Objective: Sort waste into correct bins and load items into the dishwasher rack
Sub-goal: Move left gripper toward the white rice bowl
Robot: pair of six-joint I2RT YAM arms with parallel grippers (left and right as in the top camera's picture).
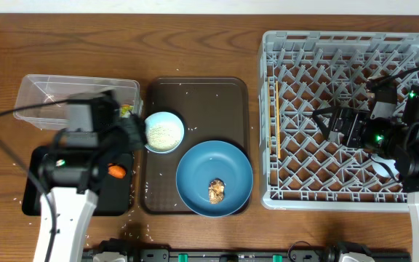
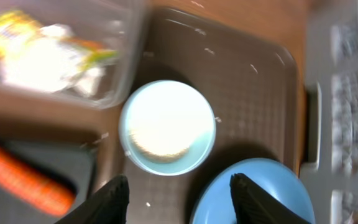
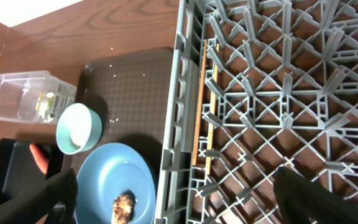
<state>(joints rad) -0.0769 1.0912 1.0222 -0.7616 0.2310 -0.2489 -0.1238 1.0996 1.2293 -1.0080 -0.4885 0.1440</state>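
My left gripper needs to go back and down onto the blue plate's rim (image 1: 178,181) facing the black tray, because that part of the plate's rim is clear of the brown food lump (image 1: 217,190).
The light blue bowl (image 1: 164,132) holds rice grains and stands on the dark-brown serving tray (image 1: 195,94); it also shows in the left wrist view (image 2: 166,127) and the right wrist view (image 3: 78,128). The blue plate (image 1: 214,177) carries a brown food lump (image 1: 217,190). The carrot (image 1: 116,172) lies in the black tray (image 1: 35,196). The clear box (image 1: 49,91) holds white paper (image 2: 39,59) and the wrapper (image 2: 5,28). My left gripper (image 2: 180,198) is open above the serving tray, just before the bowl. My right gripper (image 3: 176,193) is open over the grey rack (image 1: 340,116). The cups are out of view.
Loose rice grains are scattered on the serving tray and the wood table. A thin orange-yellow strip (image 1: 276,109) lies along the rack's left inside wall. Cables run over the rack's right side and by the clear box.
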